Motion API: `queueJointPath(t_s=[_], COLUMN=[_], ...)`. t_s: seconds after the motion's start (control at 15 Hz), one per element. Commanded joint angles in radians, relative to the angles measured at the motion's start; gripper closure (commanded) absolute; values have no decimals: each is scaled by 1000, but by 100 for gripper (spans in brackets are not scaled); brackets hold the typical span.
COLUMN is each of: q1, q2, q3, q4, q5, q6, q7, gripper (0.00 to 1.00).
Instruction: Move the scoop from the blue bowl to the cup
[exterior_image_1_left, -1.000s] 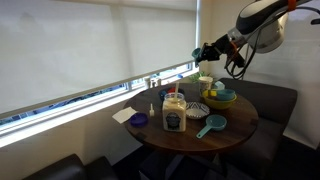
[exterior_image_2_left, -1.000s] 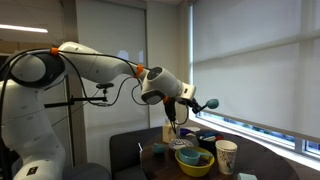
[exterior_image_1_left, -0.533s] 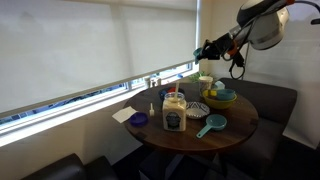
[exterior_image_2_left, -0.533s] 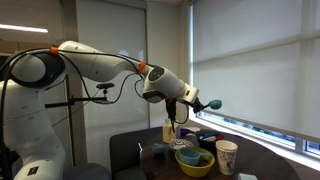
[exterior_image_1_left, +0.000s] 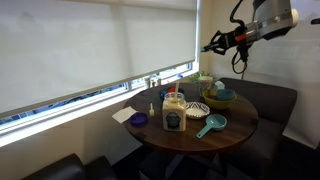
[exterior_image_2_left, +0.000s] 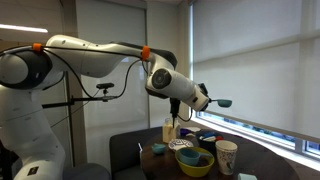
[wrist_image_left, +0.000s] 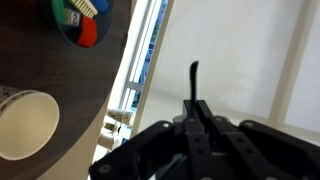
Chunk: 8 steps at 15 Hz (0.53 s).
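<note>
The white cup stands open well below the raised scoop, so next my gripper will move down to bring the scoop's head over the cup's opening (exterior_image_2_left: 228, 145) (wrist_image_left: 28, 124) and let it go.
My gripper (exterior_image_1_left: 222, 41) hangs high above the round table, shut on the handle of a teal scoop (exterior_image_1_left: 208, 47). It also shows in an exterior view (exterior_image_2_left: 204, 97), where the scoop head (exterior_image_2_left: 223, 102) sticks out sideways. In the wrist view the shut jaws (wrist_image_left: 197, 108) pinch the thin dark handle (wrist_image_left: 195, 75). The yellow bowl (exterior_image_1_left: 221, 96) with a blue bowl inside (exterior_image_2_left: 195, 160) sits on the table below. The white cup (exterior_image_1_left: 205, 82) stands beside it, also seen in an exterior view (exterior_image_2_left: 227, 155) and from above in the wrist view (wrist_image_left: 25, 125).
The table (exterior_image_1_left: 235, 125) also holds a white jar with a pale handle sticking out, a pale striped bowl (exterior_image_1_left: 197, 109), another teal scoop-shaped thing (exterior_image_1_left: 210, 125) and a blue lid (exterior_image_1_left: 139, 120). A blue-rimmed dish with coloured pieces (wrist_image_left: 80, 20) lies near the cup. A dark sofa (exterior_image_1_left: 275, 105) stands behind.
The arm has lifted and swung sideways with the scoop still in the jaws, higher above the table than before. Things on the table have not moved.
</note>
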Motion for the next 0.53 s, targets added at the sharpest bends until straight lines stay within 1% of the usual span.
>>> queueJointPath(t_s=[0.0, 0.13, 0.2, 0.33, 0.47], q1=[7, 7, -72, -106, -136], q2=[49, 95, 121, 161, 198], q3=[-58, -79, -18, -10, 4], q4=[14, 15, 14, 8, 2], q5=[181, 251, 288, 325, 335], q6=[-137, -227, -281, -356, -421], q7=[-18, 6, 24, 71, 138], gripper=[98, 98, 98, 98, 98])
